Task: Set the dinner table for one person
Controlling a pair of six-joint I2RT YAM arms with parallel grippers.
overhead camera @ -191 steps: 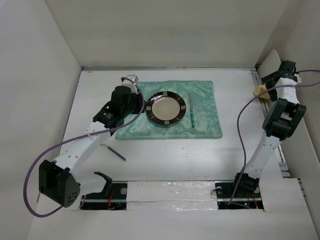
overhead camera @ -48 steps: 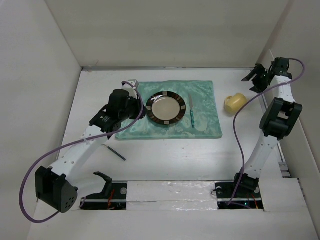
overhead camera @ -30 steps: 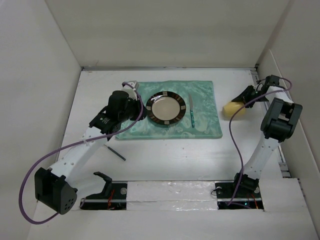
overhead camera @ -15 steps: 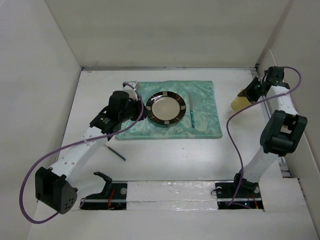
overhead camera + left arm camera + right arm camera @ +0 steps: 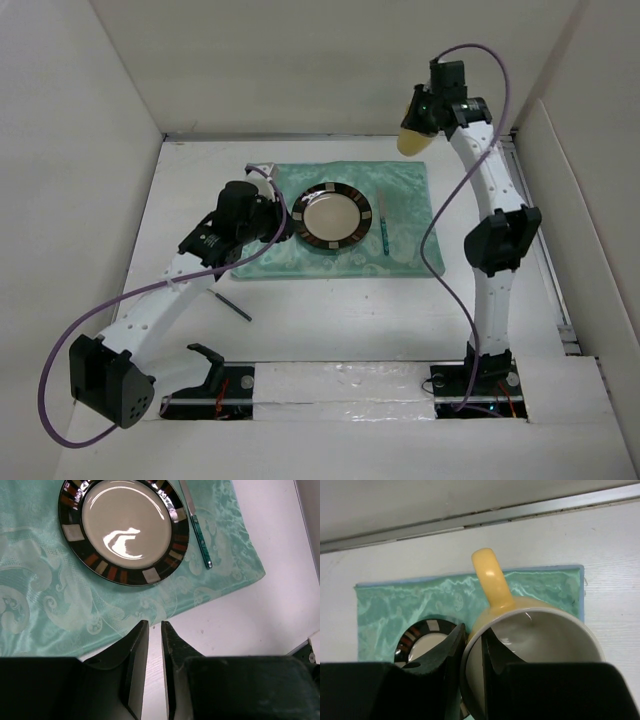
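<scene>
The robot's right gripper will bring the mug [image 5: 412, 140] down onto the placemat's far corner by the knife and release the mug's rim, since that bare spot is below the gripper.
My right gripper [image 5: 420, 125] [image 5: 472, 630] is shut on the rim of a yellow mug [image 5: 412, 140] [image 5: 545, 630]. One finger is inside the cup and one outside, and the mug hangs high above the far right corner of the mint-green placemat [image 5: 410, 250] [image 5: 420, 602]. A dark-rimmed plate [image 5: 332, 215] [image 5: 125, 527] sits on the placemat, with a teal-handled knife [image 5: 383, 225] [image 5: 197, 530] to its right. My left gripper [image 5: 272, 215] [image 5: 155, 625] hovers left of the plate. Its jaws stand a narrow slit apart with nothing between them. The white dinner table [image 5: 350, 310] [image 5: 260, 620] lies under everything.
A slim dark utensil [image 5: 230, 303] lies on the table in front of the placemat's near left corner, beside my left arm. White walls close in the back and both sides.
My right arm has carried the mug up from the table's right side and swung it back-left, above the placemat's far corner. The left arm has stayed still.
</scene>
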